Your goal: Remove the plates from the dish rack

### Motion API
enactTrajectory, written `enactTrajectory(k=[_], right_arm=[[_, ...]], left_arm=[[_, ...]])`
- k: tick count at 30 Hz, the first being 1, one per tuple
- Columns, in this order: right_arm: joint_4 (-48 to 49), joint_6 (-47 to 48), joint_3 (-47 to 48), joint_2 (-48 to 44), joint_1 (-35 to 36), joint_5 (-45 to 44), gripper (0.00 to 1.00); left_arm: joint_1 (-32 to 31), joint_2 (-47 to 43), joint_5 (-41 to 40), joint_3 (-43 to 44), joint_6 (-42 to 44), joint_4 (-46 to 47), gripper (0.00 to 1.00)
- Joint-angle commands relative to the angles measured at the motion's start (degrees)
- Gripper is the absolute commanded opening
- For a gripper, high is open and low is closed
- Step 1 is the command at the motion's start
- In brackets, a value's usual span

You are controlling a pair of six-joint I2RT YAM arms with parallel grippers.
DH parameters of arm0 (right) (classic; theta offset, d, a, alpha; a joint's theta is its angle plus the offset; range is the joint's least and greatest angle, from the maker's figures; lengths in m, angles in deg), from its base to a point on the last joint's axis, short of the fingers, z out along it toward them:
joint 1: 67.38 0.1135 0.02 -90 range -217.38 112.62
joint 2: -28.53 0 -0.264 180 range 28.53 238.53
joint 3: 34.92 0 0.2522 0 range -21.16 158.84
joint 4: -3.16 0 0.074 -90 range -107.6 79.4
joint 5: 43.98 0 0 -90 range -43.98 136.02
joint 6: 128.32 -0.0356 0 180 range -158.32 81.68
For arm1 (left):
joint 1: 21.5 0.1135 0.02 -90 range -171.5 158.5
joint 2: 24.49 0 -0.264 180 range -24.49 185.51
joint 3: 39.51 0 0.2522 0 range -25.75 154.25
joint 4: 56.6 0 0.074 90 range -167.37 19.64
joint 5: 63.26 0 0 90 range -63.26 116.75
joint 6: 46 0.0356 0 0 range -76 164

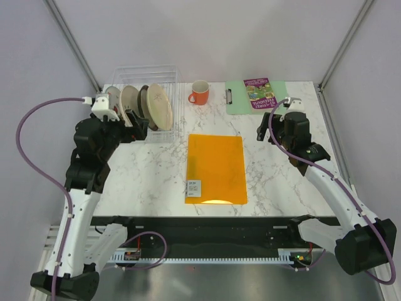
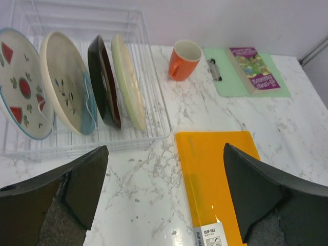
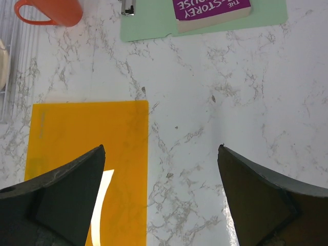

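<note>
The upper rim of the cream plate (image 1: 151,104) (image 2: 121,64) is at the end of the row, with open space toward the orange mug. My left gripper should move outward and down onto it next.
The clear dish rack (image 2: 154,119) stands at the table's back left, also in the top view (image 1: 145,74). Four plates stand upright in it, left to right: white with red fruit marks (image 2: 18,92), cream and pale blue with a sprig (image 2: 64,84), one with a dark maroon rim (image 2: 102,82), and cream (image 2: 128,79). My left gripper (image 2: 165,154) is open and empty, hovering over the marble just in front of the rack's near right corner (image 1: 133,122). My right gripper (image 3: 161,154) is open and empty over the table right of the folder (image 1: 268,122).
An orange mug (image 2: 183,60) stands right of the rack. A green clipboard (image 1: 241,100) with a purple book (image 1: 259,92) on it lies at the back right. An orange folder (image 1: 216,168) lies flat in the middle of the marble table.
</note>
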Motion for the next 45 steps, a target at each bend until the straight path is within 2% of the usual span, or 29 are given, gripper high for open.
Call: enactTrajectory(k=[1, 3, 6, 11, 19, 26, 31, 35, 41, 45], right_arm=[[-2.3, 0.0, -0.3, -0.6, 0.2, 2.2, 0.98], [-3.2, -1.5, -0.9, -0.6, 0.2, 0.0, 0.98], [-3.2, -0.8, -1.2, -0.2, 0.1, 0.9, 0.98], [-3.2, -0.4, -1.7, 2.3, 0.1, -0.1, 0.98], [-1.8, -0.7, -2.6, 6.0, 0.1, -1.4, 0.98], [-0.5, 0.0, -3.2, 8.7, 0.2, -2.5, 0.98], [-0.4, 0.5, -3.6, 9.9, 0.2, -3.1, 0.98], [-0.4, 1.3, -4.0, 9.6, 0.1, -4.2, 0.98], [-0.6, 2.0, -3.7, 9.2, -0.1, -4.7, 0.98], [-0.8, 2.4, -3.5, 10.0, -0.2, -4.6, 0.98]], left_arm=[[0.0, 3.7, -3.1, 1.6, -5.2, -4.4, 1.00], [0.0, 6.1, -0.6, 1.7, -4.8, -5.5, 1.00], [0.6, 9.9, -1.2, 3.1, -6.7, -5.3, 1.00], [0.7, 18.8, 3.4, 9.1, -5.7, -0.3, 1.00], [0.2, 35.3, -0.7, 16.1, -4.4, 8.3, 1.00], [-3.2, 44.3, -10.2, 20.9, -1.0, 10.8, 0.95], [-5.2, 47.6, -16.8, 22.3, -0.3, 11.6, 0.91], [-7.2, 49.0, -25.8, 22.2, -0.2, 12.2, 0.90], [-8.4, 52.0, -31.5, 22.4, -0.2, 13.1, 0.89], [-8.9, 54.8, -35.3, 23.5, -0.1, 13.3, 0.85]])
